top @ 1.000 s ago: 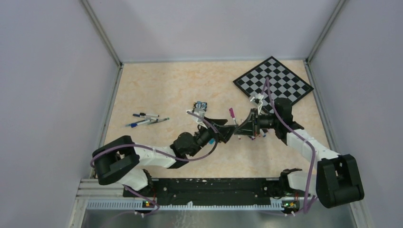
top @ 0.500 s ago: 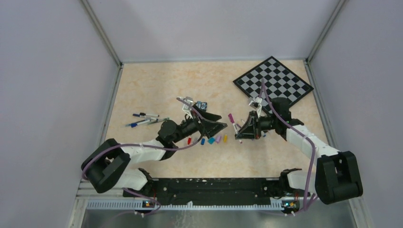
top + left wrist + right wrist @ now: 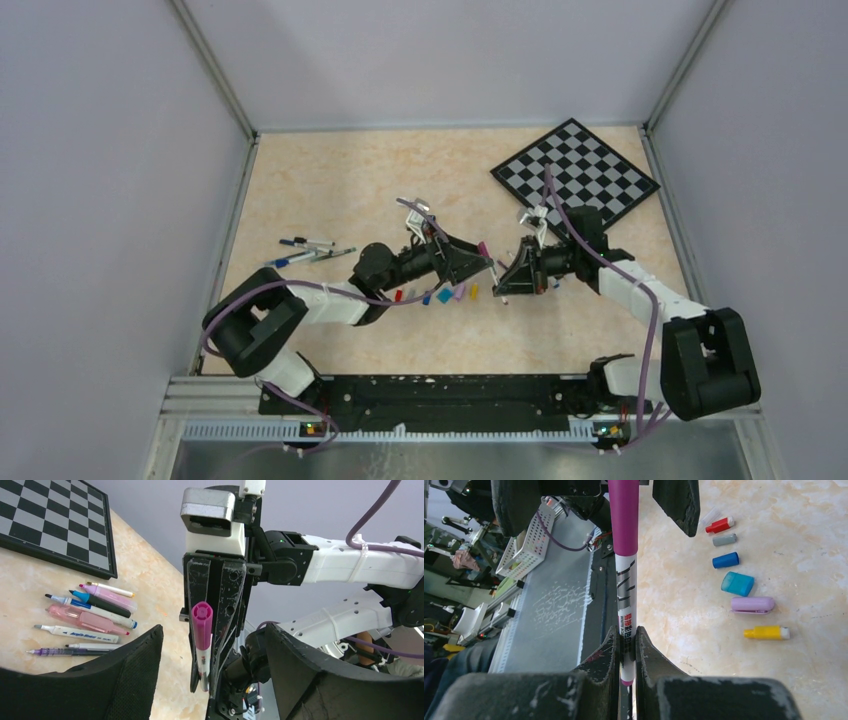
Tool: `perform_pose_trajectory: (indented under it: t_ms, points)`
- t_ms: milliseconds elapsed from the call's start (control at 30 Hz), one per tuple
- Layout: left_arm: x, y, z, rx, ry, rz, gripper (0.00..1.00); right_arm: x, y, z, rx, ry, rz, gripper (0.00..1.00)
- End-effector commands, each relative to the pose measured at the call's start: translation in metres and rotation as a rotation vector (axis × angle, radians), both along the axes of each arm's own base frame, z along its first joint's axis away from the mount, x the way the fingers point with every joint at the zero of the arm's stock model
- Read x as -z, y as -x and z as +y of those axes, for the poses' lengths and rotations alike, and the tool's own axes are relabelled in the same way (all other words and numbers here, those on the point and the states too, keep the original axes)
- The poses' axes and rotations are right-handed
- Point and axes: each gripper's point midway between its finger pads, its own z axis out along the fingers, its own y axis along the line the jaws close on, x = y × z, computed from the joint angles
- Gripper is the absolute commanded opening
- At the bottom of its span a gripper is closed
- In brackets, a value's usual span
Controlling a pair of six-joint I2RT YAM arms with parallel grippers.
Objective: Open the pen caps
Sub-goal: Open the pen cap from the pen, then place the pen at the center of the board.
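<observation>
Next, my right gripper brings the marker (image 3: 493,272) down to its right in the top view and releases it by the chessboard's corner, since uncapped pens lie there.
My right gripper (image 3: 626,650) is shut on the lower end of a white-bodied marker (image 3: 625,595) with a magenta cap (image 3: 623,515) on it. It holds the marker above the table, cap toward the left arm. In the top view the marker (image 3: 493,272) lies between the right gripper (image 3: 510,277) and the left gripper (image 3: 481,262). My left gripper (image 3: 215,670) is open. The capped end (image 3: 202,625) sits between its spread fingertips without touching them. Loose caps lie in a row: red (image 3: 720,525), grey (image 3: 724,539), blue (image 3: 726,560), teal (image 3: 737,583), pink (image 3: 752,604), yellow (image 3: 767,632).
The row of caps (image 3: 444,295) lies just under the left gripper. A few pens (image 3: 310,250) lie at the left of the table. Several more pens (image 3: 85,615) lie beside the chessboard (image 3: 55,525), which sits at the back right (image 3: 575,165).
My left gripper drew back to the left, uncovering the row of caps, then came right again to the marker's cap. The right gripper kept hold of the marker, shifting slightly.
</observation>
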Motion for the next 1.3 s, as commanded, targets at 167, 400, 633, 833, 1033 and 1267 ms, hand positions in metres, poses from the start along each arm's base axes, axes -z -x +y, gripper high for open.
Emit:
perform_pose_trajectory:
  t_ms: [167, 400, 633, 833, 1033, 1267]
  points:
    - [-0.036, -0.005, -0.009, -0.031, 0.097, -0.098, 0.53, -0.006, -0.002, 0.007, -0.035, -0.016, -0.029, 0.00]
    - [-0.034, 0.000, -0.012, -0.001, 0.104, -0.088, 0.29, -0.006, -0.004, 0.007, -0.029, -0.011, -0.027, 0.00]
    - [-0.037, -0.002, -0.010, -0.016, 0.106, -0.106, 0.00, -0.004, -0.004, 0.007, -0.025, -0.004, -0.029, 0.00]
    - [-0.074, -0.047, 0.033, -0.228, 0.171, -0.127, 0.00, 0.002, 0.001, 0.009, -0.042, 0.002, -0.003, 0.00]
    - [-0.132, -0.097, 0.102, -0.541, 0.263, -0.192, 0.00, 0.011, 0.006, 0.015, -0.067, 0.039, 0.025, 0.00]
    - [-0.158, -0.099, 0.130, -0.636, 0.257, -0.247, 0.00, 0.019, -0.006, 0.015, -0.040, 0.129, -0.022, 0.00]
